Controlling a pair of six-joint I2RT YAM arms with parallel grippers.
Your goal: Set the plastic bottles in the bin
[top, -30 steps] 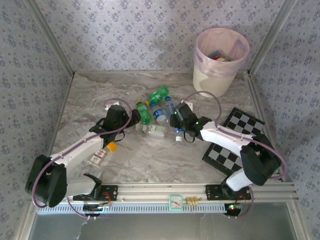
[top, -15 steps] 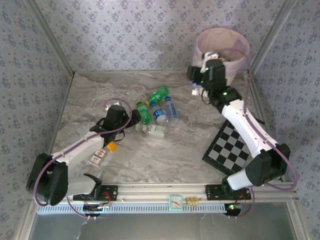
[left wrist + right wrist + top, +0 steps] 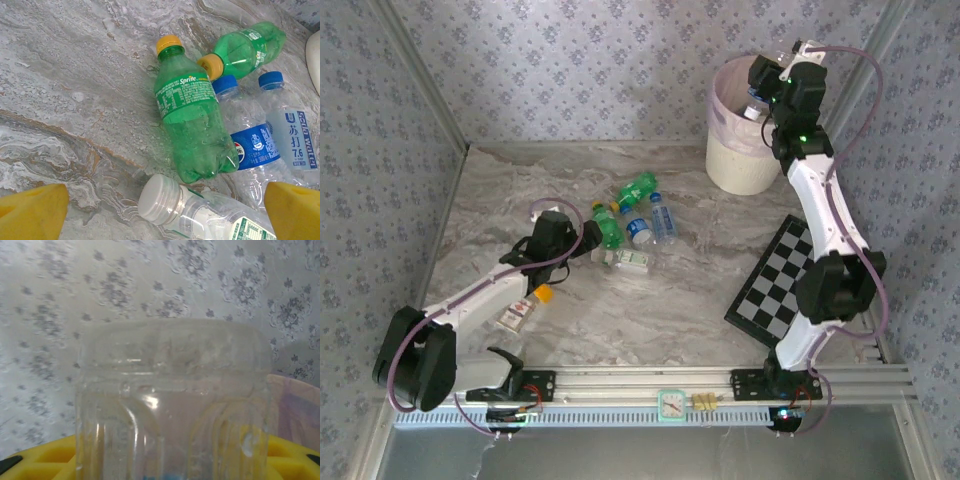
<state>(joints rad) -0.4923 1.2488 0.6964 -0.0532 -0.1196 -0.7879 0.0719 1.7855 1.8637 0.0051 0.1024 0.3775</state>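
Observation:
My right gripper will next tilt its fingers down over the bin's opening and let the clear plastic bottle (image 3: 172, 400) drop into it, because the bin's lined opening (image 3: 297, 411) is below the gripper.
My right gripper (image 3: 761, 92) hangs over the bin (image 3: 740, 165), a cream wastebasket with a pink liner, and is shut on a clear plastic bottle (image 3: 172, 400) between its yellow fingers (image 3: 45, 457). The liner's rim (image 3: 295, 405) shows behind that bottle. My left gripper (image 3: 162, 215) stands open low over the bottle cluster mid-table. Between its fingertips lies a clear bottle with a white cap (image 3: 200, 210). Beyond it lie a green Sprite bottle (image 3: 192, 125), a second green one (image 3: 245, 47) and two blue-labelled bottles (image 3: 247, 145) (image 3: 292, 140).
A checkerboard (image 3: 785, 285) lies at the right by the right arm's base. One bottle (image 3: 517, 315) with an orange cap lies beside the left forearm. Patterned walls close in the table on three sides.
The right arm has swung from the bottle cluster up and back to above the bin, carrying the clear bottle. The left arm has not moved.

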